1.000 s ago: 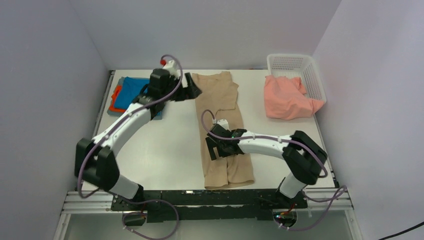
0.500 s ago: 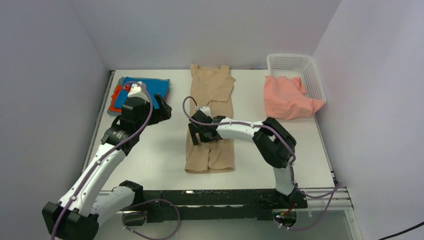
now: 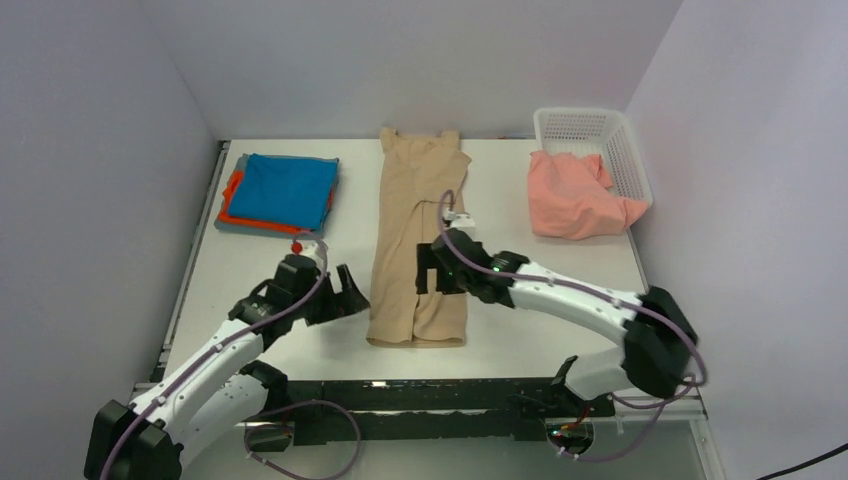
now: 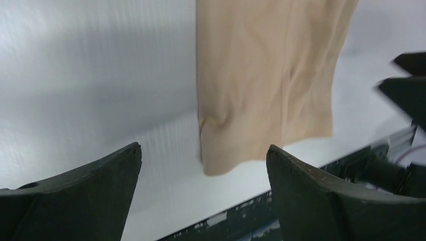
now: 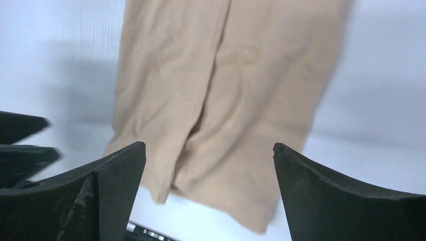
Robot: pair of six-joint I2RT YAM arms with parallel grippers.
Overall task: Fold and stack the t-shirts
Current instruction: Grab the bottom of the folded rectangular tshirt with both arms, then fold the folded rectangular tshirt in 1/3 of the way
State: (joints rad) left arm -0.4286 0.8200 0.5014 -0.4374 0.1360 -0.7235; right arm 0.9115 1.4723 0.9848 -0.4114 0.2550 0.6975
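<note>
The robot's left gripper needs to go down, back and to the right in the top view onto the t-shirt's near hem's closest corner point(image 3: 373, 341) point(image 4: 210, 168), because that corner is uncovered between the open fingers.
A tan t-shirt point(image 3: 405, 230) lies in the middle of the table as a long narrow strip, running from the back to the front. My left gripper point(image 3: 350, 295) hovers open just left of its near hem, whose corner point(image 4: 226, 155) shows between the fingers. My right gripper point(image 3: 430, 270) is open above the strip's lower half, with the cloth point(image 5: 226, 75) spread below it and nothing gripped. A blue t-shirt point(image 3: 290, 188) tops a folded stack at the back left, over orange point(image 3: 232, 203) and grey point(image 3: 226, 226) edges. A salmon-pink t-shirt point(image 3: 575, 195) spills from the basket.
The white lattice basket point(image 3: 590, 125) stands at the back right corner. A dark rail point(image 3: 420, 395) runs along the table's near edge, close below the tan hem. Walls close in the left, back and right sides.
My left arm swung from the back, near the stack, down to the front beside the tan hem. The right gripper shifted over the strip, and the tan shirt ended up slightly further left.
</note>
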